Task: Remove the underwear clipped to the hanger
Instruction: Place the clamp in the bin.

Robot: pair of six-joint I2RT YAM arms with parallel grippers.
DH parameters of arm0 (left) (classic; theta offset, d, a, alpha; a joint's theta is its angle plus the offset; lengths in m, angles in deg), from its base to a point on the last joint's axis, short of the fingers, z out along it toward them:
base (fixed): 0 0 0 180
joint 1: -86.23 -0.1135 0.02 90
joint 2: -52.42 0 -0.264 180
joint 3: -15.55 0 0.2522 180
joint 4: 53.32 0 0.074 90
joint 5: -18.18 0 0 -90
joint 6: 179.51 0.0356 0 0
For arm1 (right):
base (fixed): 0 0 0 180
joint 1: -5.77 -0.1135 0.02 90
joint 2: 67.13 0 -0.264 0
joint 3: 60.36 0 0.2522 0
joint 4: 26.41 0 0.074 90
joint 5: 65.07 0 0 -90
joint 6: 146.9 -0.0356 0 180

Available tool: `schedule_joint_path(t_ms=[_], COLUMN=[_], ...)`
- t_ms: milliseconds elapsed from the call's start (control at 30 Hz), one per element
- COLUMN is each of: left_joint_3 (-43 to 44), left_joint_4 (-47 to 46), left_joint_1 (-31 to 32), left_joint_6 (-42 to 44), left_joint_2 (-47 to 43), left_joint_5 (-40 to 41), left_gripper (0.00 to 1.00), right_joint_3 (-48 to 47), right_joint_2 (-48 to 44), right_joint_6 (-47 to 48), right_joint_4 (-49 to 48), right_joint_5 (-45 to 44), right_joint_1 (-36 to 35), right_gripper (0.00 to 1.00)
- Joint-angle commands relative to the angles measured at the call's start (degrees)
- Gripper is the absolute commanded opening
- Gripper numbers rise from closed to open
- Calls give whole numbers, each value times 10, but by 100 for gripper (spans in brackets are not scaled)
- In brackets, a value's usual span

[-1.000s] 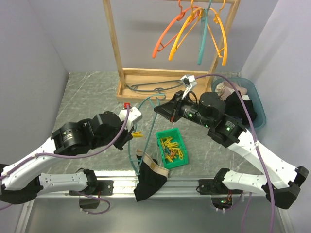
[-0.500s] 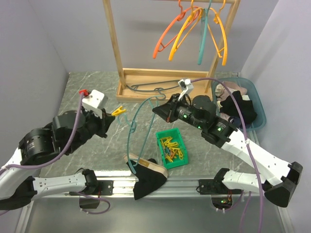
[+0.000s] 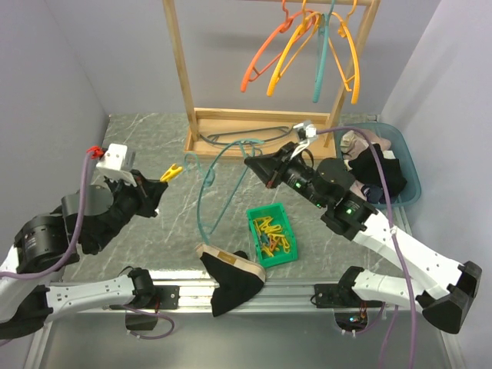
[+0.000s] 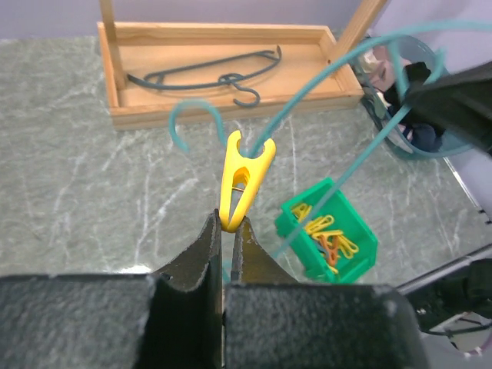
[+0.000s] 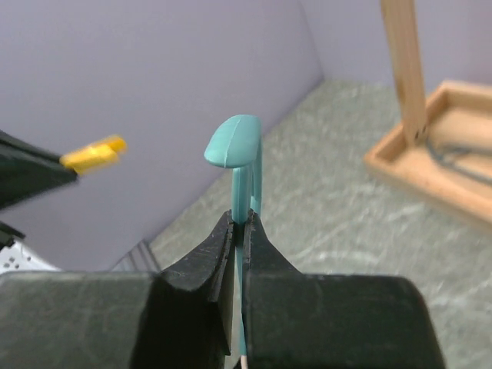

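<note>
My left gripper carries the peg down toward the right in the top view next, over the green bin, since it already holds other yellow pegs.
My left gripper [image 3: 161,177] is shut on a yellow clothes peg [image 3: 172,170] and holds it up over the left of the table, apart from the teal hanger [image 3: 202,201]. In the left wrist view the peg [image 4: 244,178] sticks out of the gripper [image 4: 227,223], open end away. My right gripper [image 3: 252,164] is shut on the teal hanger's upper arm [image 5: 234,147] and holds it tilted. The hanger's lower end meets the tan waistband of a black underwear [image 3: 231,286] that droops over the table's front edge. I cannot tell whether a peg still joins them.
A green bin [image 3: 254,234] of yellow and orange pegs sits at centre front. A teal basket [image 3: 411,175] with cloth stands at the right. A wooden rack [image 3: 178,69] with coloured hangers stands at the back, a dark hanger [image 3: 246,139] lying in its base.
My left gripper has pulled the yellow peg away from the hanger, up and to the left. My right gripper has swung the hanger leftward, and the underwear slid slightly left.
</note>
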Motion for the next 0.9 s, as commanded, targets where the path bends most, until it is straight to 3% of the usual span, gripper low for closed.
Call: schedule_joint_path(t_ms=[0,200,300,500,767,867], left_joint_3=[-16,-72,-119,-224,-259,-239], left_joint_4=[-1,0,-27,-219,-371,-384], left_joint_1=[2,3,2,2,4,11], left_joint_6=[-42,-82,-96,-77,-59,-48], left_joint_2=[18,38,50,64,163,210], left_joint_5=[-28,-73,-142,-298,-346,-347], left_gripper=[0,0,1,1,0,1], right_joint_3=[-45,25,30,10,5,5], right_joint_2=[-24,-78,-98,-108,-89,-85], right_joint_6=[68,80,94,113,101,98], right_joint_4=[-58,-149,-144,-101,-84,-81], right_joint_5=[-31,-62,-95,-201,-207,-199], right_joint_1=[1,-2,-3,-3,-4,-4], right_gripper=[0,0,0,0,0,0])
